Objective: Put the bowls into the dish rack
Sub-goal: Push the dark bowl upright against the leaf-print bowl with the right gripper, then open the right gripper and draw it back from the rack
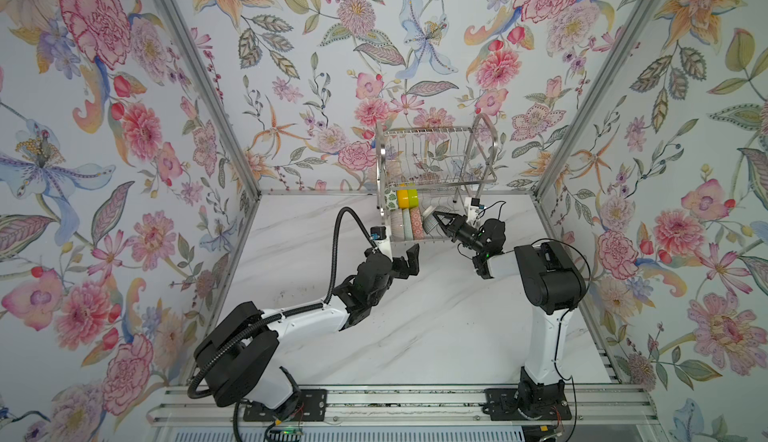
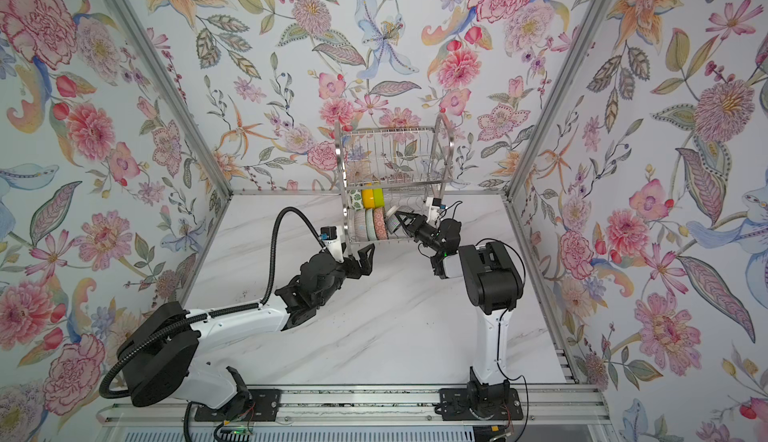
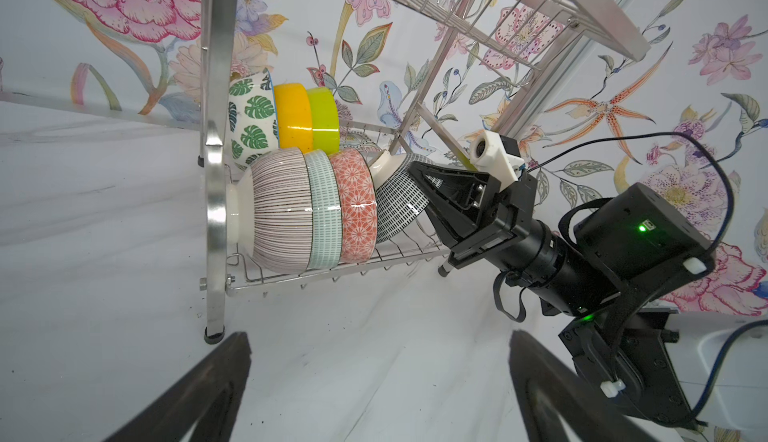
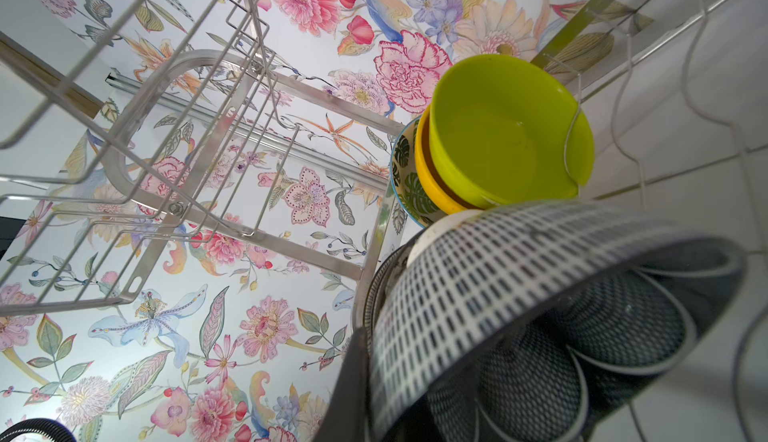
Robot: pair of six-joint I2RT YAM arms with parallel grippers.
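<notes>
The pink patterned bowl (image 1: 417, 224) stands beside the gripper's fingers. My right gripper will next move toward it, turn the slanting black-white bowl upright against the pink patterned bowl's open side, and let go.
The dish rack (image 1: 380, 161) (image 3: 216, 128) stands at the back of the table. On its lower shelf, a green-leaf white bowl (image 3: 251, 120), an orange-yellow bowl (image 3: 293, 115) and a lime green bowl (image 3: 324, 120) (image 4: 498, 145) stand on edge in the back row. In front stand a striped bowl (image 3: 282, 207), a pale green bowl (image 3: 326, 211) and a pink patterned bowl (image 3: 357, 207). My right gripper (image 1: 436, 216) (image 3: 415, 172) is shut on the rim of a black-white bowl (image 3: 399, 203) (image 4: 478, 286), which leans against the pink one. My left gripper (image 1: 409, 261) (image 3: 378, 336) hangs open and empty before the rack.
The rack's upper shelf (image 1: 432, 149) carries no bowls that I can make out. Floral walls close in the back and both sides. White marble tabletop (image 1: 415, 327) stretches in front of the rack. The right arm's cable (image 3: 706, 157) loops near the rack's right end.
</notes>
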